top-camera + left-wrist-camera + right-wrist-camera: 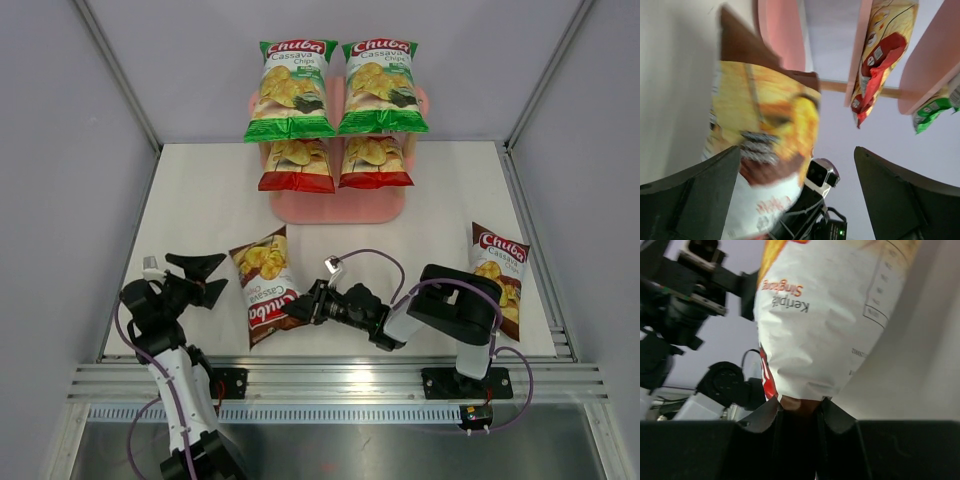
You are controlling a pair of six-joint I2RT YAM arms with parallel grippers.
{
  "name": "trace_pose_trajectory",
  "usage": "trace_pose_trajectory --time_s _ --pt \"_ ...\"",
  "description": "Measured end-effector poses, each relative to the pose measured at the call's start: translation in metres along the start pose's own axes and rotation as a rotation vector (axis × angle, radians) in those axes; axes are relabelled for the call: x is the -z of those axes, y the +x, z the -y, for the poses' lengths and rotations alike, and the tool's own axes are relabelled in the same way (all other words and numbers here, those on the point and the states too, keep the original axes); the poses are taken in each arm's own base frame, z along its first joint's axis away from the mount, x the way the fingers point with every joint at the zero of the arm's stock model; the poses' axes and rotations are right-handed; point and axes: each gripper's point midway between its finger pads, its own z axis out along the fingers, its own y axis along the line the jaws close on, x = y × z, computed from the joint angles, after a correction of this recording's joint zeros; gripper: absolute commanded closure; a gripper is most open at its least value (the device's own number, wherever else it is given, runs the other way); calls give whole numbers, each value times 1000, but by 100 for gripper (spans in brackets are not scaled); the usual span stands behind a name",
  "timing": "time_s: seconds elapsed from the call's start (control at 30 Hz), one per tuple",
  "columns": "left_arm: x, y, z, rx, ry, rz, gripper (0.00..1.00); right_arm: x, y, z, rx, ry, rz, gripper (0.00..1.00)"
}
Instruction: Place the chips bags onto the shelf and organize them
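Note:
My right gripper moves outward, slides the bag in beneath the red bags and releases it next, since the pink shelf's bottom board (306, 207) is bare at its front.
A dark brown chips bag (264, 285) is held up above the table ahead of both arms. My right gripper (298, 308) is shut on its near end, and the right wrist view shows the jaws (799, 407) pinching the end seam below the bag's white back (830, 315). Just left of that bag, my left gripper (222, 275) is open and holds nothing; the bag (760, 145) shows blurred between its spread fingers (690, 200). A second brown bag (500, 283) lies at the right. The pink shelf (335, 207) carries two green bags (292, 90) on top and two red bags (296, 165) on its middle board.
White walls close the table on the left, right and back. A metal rail (330, 380) runs along the near edge by the arm bases. The shelf's bottom board is bare at its front. The right arm's camera (821, 172) shows close ahead in the left wrist view.

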Motion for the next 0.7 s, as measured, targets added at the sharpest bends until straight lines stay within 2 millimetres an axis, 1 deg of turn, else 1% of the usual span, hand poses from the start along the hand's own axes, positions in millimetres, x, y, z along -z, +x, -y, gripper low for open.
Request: trace_pose_trajectory --time_s 0.13,0.2,0.27,0.47,0.6,0.7 --pt "3 -3 10 -78 -27 2 1 18 1 34 -1 95 -8 83" --pt "5 -5 16 -130 -34 3 1 24 -2 42 -4 117 -3 83" --pt "6 -7 20 -173 -45 3 1 29 -10 45 -7 127 14 84" --pt "12 -10 28 -285 -77 11 1 44 -46 54 -17 154 99 85" --pt "13 -9 25 -318 -91 4 1 51 -75 56 -24 151 158 85" --pt "14 -8 22 -327 -101 -3 1 55 -92 58 -28 146 187 85"
